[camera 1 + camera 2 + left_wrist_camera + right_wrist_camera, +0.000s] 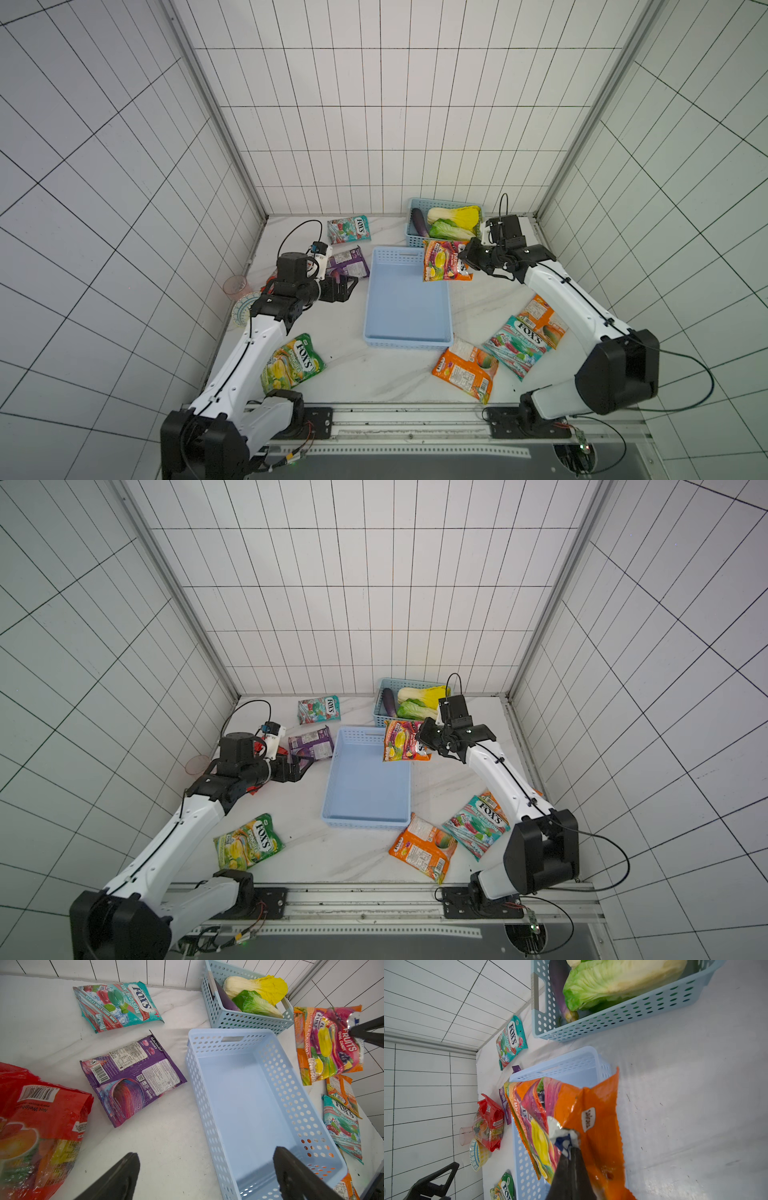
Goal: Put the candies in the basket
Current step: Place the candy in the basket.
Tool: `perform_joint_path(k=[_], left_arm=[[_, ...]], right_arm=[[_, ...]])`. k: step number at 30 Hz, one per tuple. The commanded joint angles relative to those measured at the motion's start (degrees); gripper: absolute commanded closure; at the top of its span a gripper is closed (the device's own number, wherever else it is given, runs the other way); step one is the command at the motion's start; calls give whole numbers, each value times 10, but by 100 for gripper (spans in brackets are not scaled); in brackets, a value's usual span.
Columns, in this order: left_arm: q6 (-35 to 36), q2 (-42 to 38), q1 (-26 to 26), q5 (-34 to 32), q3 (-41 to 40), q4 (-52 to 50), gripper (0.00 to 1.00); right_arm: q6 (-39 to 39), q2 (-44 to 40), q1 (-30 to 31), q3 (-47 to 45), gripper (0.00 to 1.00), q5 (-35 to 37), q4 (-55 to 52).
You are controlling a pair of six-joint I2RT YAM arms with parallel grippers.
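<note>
The orange candy bag hangs across the basket's rim, so the robot's right gripper should next move toward the purple bag (349,262) and down, then release the candy bag on the far part of the basket's bottom.
The light blue basket (407,343) lies mid-table with nothing in it. My right gripper (464,259) is shut on a corner of an orange fruit candy bag (442,262), which hangs over the basket's far right corner. My left gripper (205,1151) is open and holds nothing, left of the basket and near the purple bag (349,262). Other candies lie on the table: a teal bag (348,229) at the back, a red bag (37,1126), a green-yellow bag (293,361), an orange bag (465,368), and a teal bag (517,343) overlapping another orange one (544,318).
A smaller, deeper teal-blue basket (415,241) with cabbages and an aubergine stands at the back, just behind the held bag. A pink cup (237,286) and a patterned bowl (245,307) sit by the left wall. Tiled walls close in three sides.
</note>
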Motion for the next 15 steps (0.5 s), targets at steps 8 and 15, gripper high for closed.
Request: perform_joint_path(k=[8, 15], left_arm=[[0, -15, 6, -17, 14, -5, 2], [-2, -12, 0, -17, 14, -4, 2]], right_arm=[[87, 135, 59, 69, 100, -36, 111], [113, 212, 105, 102, 100, -37, 139]])
